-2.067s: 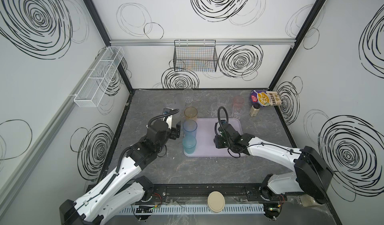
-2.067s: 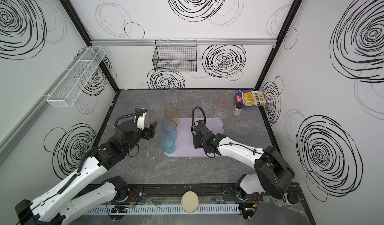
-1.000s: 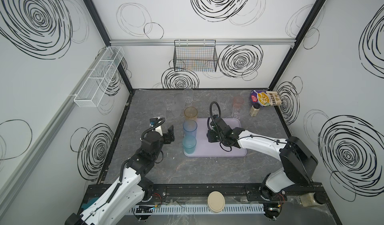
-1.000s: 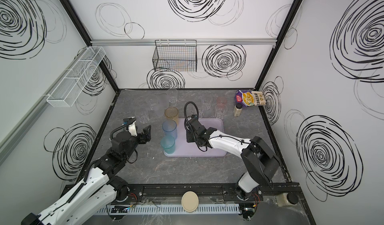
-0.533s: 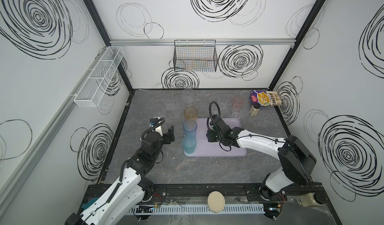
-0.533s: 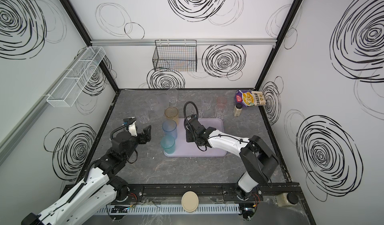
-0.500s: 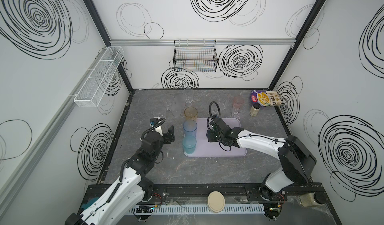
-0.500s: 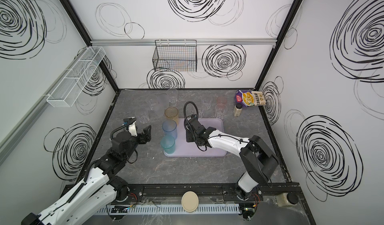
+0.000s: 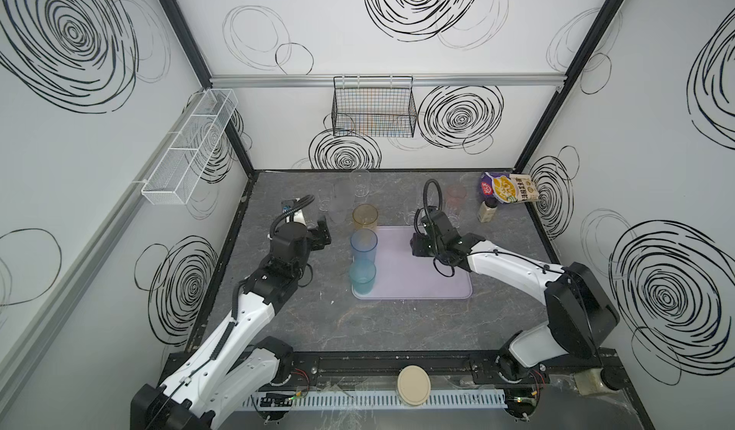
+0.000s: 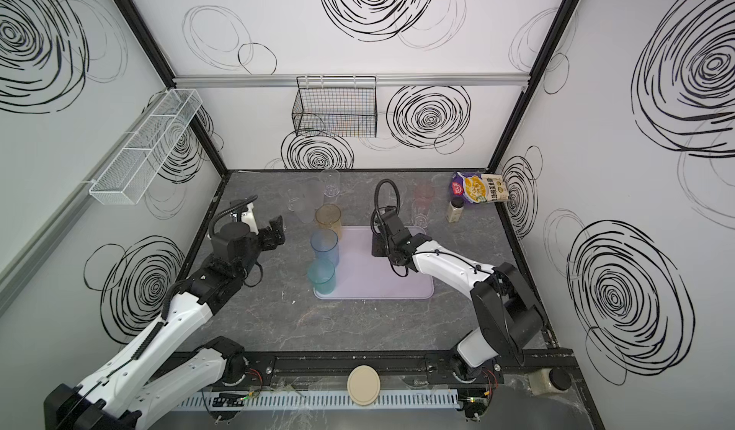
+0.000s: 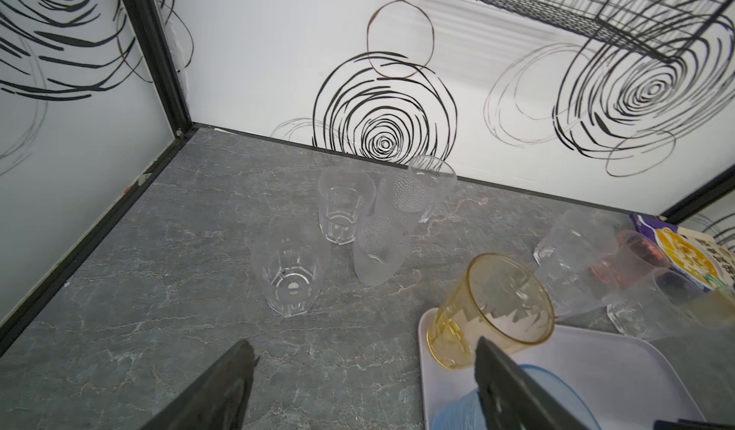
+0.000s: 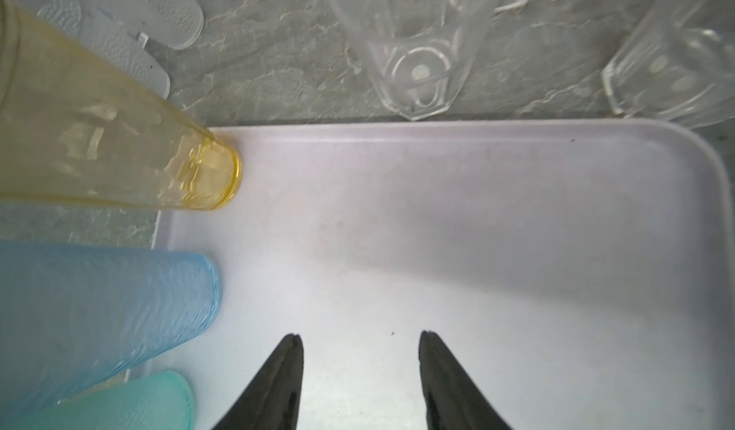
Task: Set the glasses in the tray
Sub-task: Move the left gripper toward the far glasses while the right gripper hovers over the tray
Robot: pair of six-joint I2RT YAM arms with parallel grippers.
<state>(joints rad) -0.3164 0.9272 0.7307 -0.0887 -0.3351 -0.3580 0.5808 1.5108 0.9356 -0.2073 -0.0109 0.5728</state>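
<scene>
The nearest clear glass stands outward of my left gripper and below it, still off the tray. My left gripper will reach outward and down to the glass's rim next.
The pale lilac tray [image 9: 413,277] [image 12: 477,229] lies mid-table. Along its left edge stand an amber glass [image 9: 364,217] [image 11: 493,308], a blue glass [image 9: 363,245] [image 12: 99,308] and a teal glass [image 9: 362,276]. Clear and frosted glasses [image 9: 342,203] [image 11: 292,277] stand on the table behind and left of the tray. A pink glass [image 9: 454,197] and clear glasses [image 12: 409,50] stand behind it. My left gripper [image 9: 322,233] [image 11: 364,344] hangs open and empty left of the amber glass. My right gripper [image 9: 415,247] [image 12: 360,334] is open and empty over the tray's bare far part.
A small cream bottle [image 9: 487,209] and a snack bag [image 9: 509,187] sit at the back right corner. A black wire basket [image 9: 374,107] hangs on the back wall, and a white mesh shelf [image 9: 191,145] on the left wall. A beige disc [image 9: 413,384] rests on the front rail.
Since two seconds ago my left gripper has drawn back to the left, away from the tray. My right gripper has moved toward the back over the tray. In the last half second both have moved toward the back, the right one also to the right.
</scene>
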